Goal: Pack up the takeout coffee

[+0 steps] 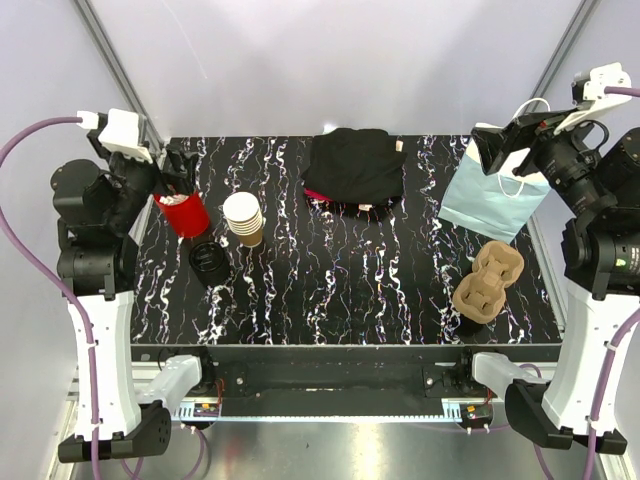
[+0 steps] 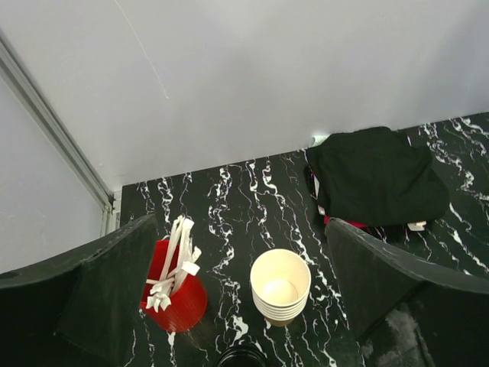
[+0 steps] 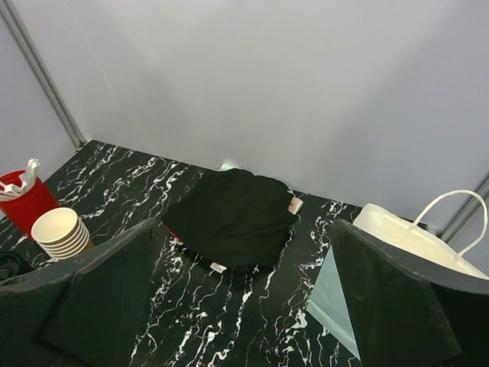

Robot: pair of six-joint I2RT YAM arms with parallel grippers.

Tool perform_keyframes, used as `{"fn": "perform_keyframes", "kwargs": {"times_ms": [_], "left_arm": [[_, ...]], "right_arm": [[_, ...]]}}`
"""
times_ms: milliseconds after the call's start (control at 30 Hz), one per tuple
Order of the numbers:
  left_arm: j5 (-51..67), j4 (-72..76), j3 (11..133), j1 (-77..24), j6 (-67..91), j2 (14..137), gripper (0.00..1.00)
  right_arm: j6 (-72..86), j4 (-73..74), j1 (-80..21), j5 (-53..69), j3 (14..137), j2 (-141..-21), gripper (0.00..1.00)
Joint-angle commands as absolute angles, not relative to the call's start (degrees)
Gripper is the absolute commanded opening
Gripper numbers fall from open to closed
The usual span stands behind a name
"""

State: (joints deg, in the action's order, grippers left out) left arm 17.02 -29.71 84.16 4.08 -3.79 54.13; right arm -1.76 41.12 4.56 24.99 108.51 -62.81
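My right gripper should next go down and tilt downward onto the near white handle [image 1: 503, 187] of the pale blue bag, as that loop hangs below the open fingers.
The takeout coffee is out of view; no lidded cup shows. A nested stack of tan paper cups [image 1: 243, 218] [image 2: 280, 287] [image 3: 61, 233] stands at the left, with a round black lid stack [image 1: 208, 262] [image 2: 243, 357] just in front of it. My left gripper [image 1: 176, 168] [image 2: 241, 229] hangs open above the red cup, holding nothing. My right gripper [image 1: 493, 150] [image 3: 241, 229] hangs open high over the pale blue paper bag [image 1: 490, 200] [image 3: 397, 252], also holding nothing.
A red cup of white straws [image 1: 183, 213] [image 2: 174, 294] stands left of the cup stack. A black cloth bundle [image 1: 353, 168] [image 3: 233, 218] lies at the back middle. A brown pulp cup carrier [image 1: 488, 280] rests at the front right of the black marbled table [image 1: 340, 290].
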Motion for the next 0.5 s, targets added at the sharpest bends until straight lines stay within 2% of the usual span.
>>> {"fn": "perform_keyframes", "kwargs": {"times_ms": [0,367,467], "left_arm": [[20.6,-26.5,81.8,4.0,-6.7,53.0,0.99],[25.4,-23.9,68.2,4.0,-10.1,52.5,0.99],[25.3,-22.9,65.5,4.0,-11.2,52.6,0.99]], "right_arm": [[-1.8,36.1,4.7,19.2,105.7,-63.7,1.00],[-6.7,34.1,4.7,2.8,98.8,-71.0,0.97],[-8.1,33.0,4.6,-0.6,96.9,-72.8,0.90]]}}
